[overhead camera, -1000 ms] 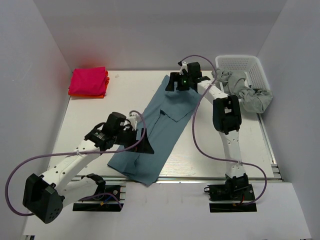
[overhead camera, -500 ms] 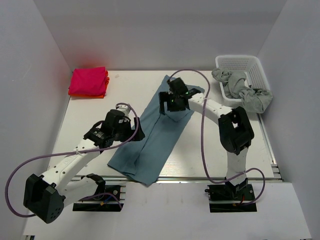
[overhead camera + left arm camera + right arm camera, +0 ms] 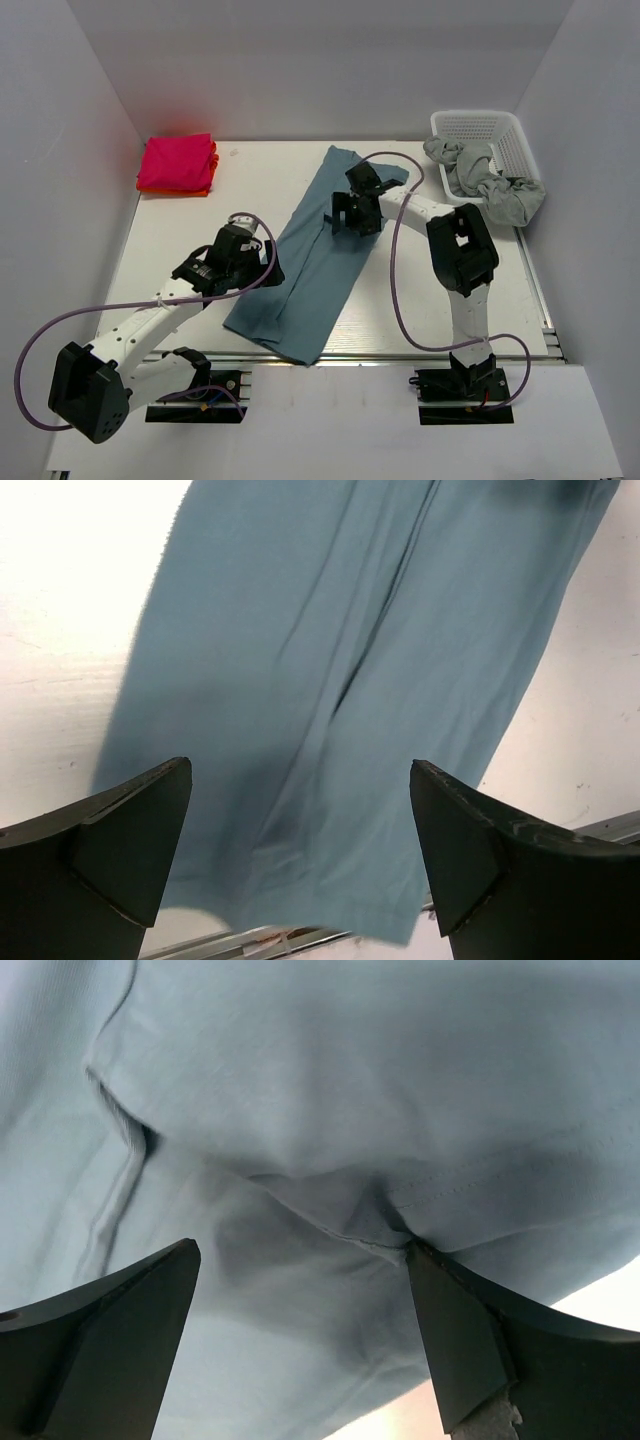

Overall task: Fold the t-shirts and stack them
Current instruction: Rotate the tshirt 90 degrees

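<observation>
The teal-blue t-shirt's near corner (image 3: pixel 231 323) on the pink t-shirt's side is below my left gripper and back from it, so my left gripper needs to go down and back onto that corner next.
A teal-blue t-shirt (image 3: pixel 318 250), folded into a long strip, lies diagonally across the table from the back middle to the front edge. My left gripper (image 3: pixel 267 267) hovers open at the strip's left edge, near its lower half; in the left wrist view the same cloth (image 3: pixel 350 670) lies below the empty left gripper (image 3: pixel 300 815). My right gripper (image 3: pixel 353 221) stands open over the strip's upper part. The right wrist view shows the right gripper (image 3: pixel 300 1300) low over the cloth (image 3: pixel 330 1090), one fingertip (image 3: pixel 440 1300) against a hemmed fold. A folded pink t-shirt (image 3: pixel 177 161) rests on an orange one (image 3: pixel 208 186) at the back left.
A white lattice basket (image 3: pixel 482 124) stands at the back right with grey t-shirts (image 3: pixel 468 164) in it, one grey t-shirt (image 3: pixel 513 199) spilling over its near rim. The teal strip's near end reaches the table's front rail (image 3: pixel 430 353). Purple cables loop from both arms.
My right gripper came from the shirt's far end toward me and now sits low over its upper part. My left gripper drew back left to the strip's edge. The shirt lies about as wide as before.
</observation>
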Controlling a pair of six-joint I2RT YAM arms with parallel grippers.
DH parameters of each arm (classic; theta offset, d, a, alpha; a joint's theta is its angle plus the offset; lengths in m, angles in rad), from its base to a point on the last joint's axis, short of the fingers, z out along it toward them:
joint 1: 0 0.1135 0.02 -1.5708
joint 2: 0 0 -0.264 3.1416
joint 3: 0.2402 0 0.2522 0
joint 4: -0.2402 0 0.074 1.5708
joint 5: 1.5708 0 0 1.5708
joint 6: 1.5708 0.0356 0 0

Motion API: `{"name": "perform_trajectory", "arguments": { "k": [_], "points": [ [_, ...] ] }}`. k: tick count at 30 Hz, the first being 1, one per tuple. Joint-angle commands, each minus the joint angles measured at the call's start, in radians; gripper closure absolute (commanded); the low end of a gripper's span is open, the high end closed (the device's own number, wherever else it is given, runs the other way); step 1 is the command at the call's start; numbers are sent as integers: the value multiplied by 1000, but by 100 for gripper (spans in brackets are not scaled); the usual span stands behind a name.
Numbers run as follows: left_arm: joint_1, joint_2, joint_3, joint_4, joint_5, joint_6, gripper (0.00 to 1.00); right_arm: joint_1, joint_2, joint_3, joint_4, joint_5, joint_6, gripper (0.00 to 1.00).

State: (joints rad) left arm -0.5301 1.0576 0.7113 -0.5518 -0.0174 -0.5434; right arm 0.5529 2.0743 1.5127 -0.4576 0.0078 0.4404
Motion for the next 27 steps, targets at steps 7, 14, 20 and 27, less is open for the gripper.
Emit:
{"name": "perform_trajectory", "arguments": {
  "k": [7, 14, 20, 27],
  "points": [
    [2, 65, 53, 92, 16, 30, 0, -227, 291, 347, -50, -29, -179, 9],
    [2, 254, 97, 105, 140, 83, 0, -269, 351, 661, -130, -127, -344, 9],
    [-16, 317, 56, 183, 239, 125, 0, -225, 22, 238, 5, -243, -329, 9],
    [-48, 360, 1, 299, 355, 155, 7, -212, -495, -371, 163, -114, -103, 9]
  ]
}}
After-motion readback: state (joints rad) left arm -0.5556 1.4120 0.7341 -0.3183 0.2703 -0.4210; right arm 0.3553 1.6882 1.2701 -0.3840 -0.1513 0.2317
